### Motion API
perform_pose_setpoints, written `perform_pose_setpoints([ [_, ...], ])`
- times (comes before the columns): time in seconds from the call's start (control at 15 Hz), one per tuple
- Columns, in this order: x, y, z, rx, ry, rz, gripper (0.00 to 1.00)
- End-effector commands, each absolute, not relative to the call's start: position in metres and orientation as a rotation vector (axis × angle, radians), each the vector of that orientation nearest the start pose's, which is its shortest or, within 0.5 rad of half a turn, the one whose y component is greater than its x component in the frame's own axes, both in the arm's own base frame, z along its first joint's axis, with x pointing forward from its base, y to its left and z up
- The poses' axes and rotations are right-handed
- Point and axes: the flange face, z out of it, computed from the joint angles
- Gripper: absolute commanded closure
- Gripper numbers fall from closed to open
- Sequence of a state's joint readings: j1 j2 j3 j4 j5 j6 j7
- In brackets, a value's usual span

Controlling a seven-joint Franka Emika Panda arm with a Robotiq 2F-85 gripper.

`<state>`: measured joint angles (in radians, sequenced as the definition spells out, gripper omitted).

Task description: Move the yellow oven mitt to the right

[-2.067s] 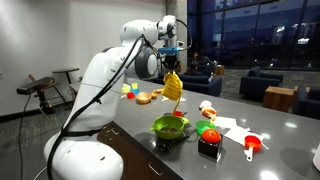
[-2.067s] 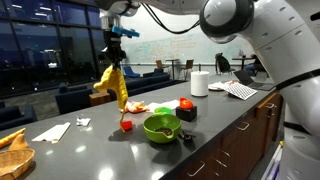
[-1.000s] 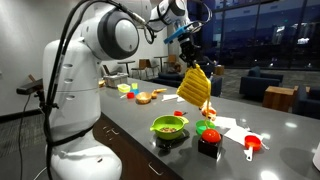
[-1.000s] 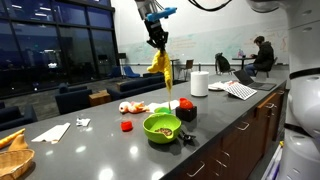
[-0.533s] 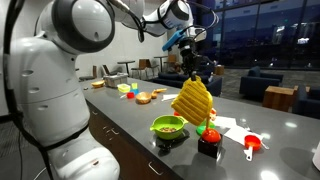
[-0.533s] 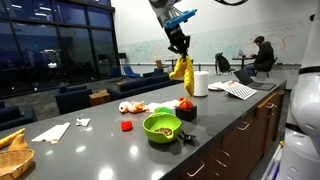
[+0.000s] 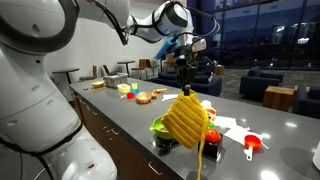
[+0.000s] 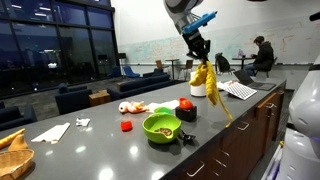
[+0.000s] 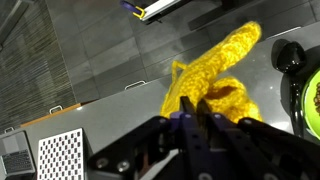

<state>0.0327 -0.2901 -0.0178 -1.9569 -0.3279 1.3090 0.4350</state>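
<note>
My gripper should move down next toward the lime-green bowl's rim [image 8: 178,123] by the red and black object to let go of the mitt [image 8: 204,77], because it is still hanging above the counter.
The yellow oven mitt [image 7: 187,122] hangs in the air from my gripper [image 7: 185,90], which is shut on its top edge. Its thin strap [image 7: 201,158] dangles below it. In an exterior view the mitt [image 8: 204,77] hangs above the dark counter, to the right of the lime-green bowl [image 8: 161,127] and in front of the white roll [image 8: 198,84]. In the wrist view the mitt [image 9: 212,88] fills the middle, pinched between my fingers [image 9: 196,104].
On the counter [image 8: 100,145] lie a red and black object [image 8: 185,108], a small red piece [image 8: 126,126], food items [image 8: 130,107], papers [image 8: 238,90] and a checkered board [image 9: 62,157]. In an exterior view a red scoop [image 7: 252,146] lies right of the bowl [image 7: 163,128].
My gripper has carried the hanging mitt across the counter, from beside the food items, past the green bowl, to near the white roll and papers. Its grip has not changed.
</note>
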Motion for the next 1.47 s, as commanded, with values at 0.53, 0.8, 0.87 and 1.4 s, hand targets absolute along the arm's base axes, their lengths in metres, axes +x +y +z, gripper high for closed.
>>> perform_pose_setpoints([
  [0.53, 0.405, -0.045, 0.506, -3.318, 0.848, 0.488, 0.98],
  [0.8, 0.412, -0.042, 0.487, -3.270, 0.840, 0.444, 0.98],
  [0.87, 0.415, -0.038, 0.480, -3.259, 0.820, 0.435, 0.98],
  [1.4, 0.457, 0.013, 0.420, -3.195, 0.619, 0.405, 0.98],
])
